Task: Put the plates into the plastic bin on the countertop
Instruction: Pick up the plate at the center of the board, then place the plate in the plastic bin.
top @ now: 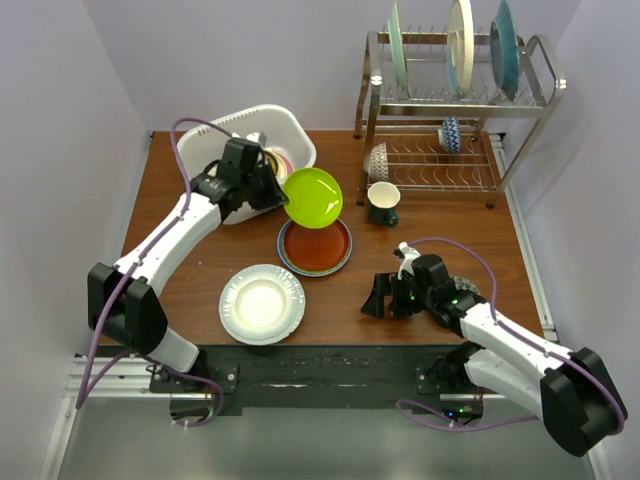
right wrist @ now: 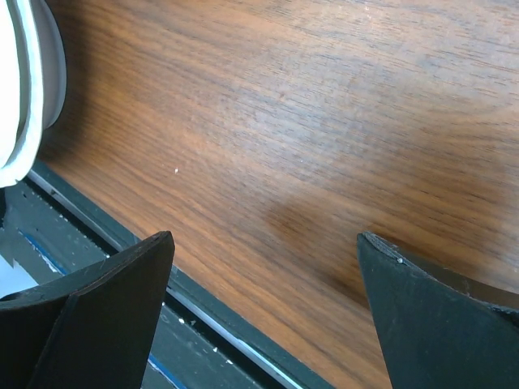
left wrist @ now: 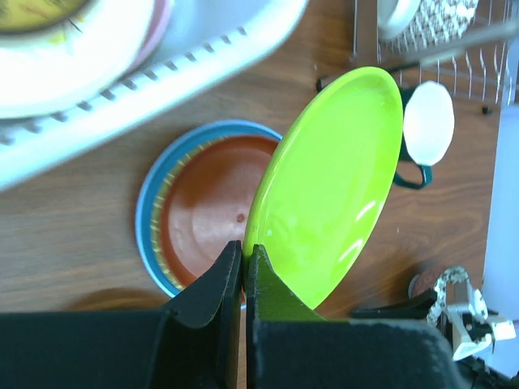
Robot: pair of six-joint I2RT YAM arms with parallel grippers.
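Observation:
My left gripper holds the lime plate (top: 312,197) still outside the bin's rim, and the yellow plate (top: 272,162) lies in the bin, outward of my gripper. Next I'll move the lime plate outward over the bin, lower it and let go.
My left gripper (top: 272,193) is shut on the rim of a lime plate (top: 312,197) and holds it tilted in the air beside the white plastic bin (top: 292,132); the plate shows large in the left wrist view (left wrist: 332,186), pinched at its lower edge. The bin holds several plates, one yellow patterned (left wrist: 32,12). A red-brown plate (top: 316,246) lies on a blue-rimmed plate on the countertop (top: 200,260) below the lime one. A white plate (top: 262,303) lies near the front edge. My right gripper (top: 384,296) is open and empty, low over the wood.
A steel wire dish rack (top: 455,100) stands at the back right with three upright plates on top and small patterned bowls (top: 378,160) below. A dark green mug (top: 382,204) stands in front of it. The table's front edge runs under my right gripper (right wrist: 211,316).

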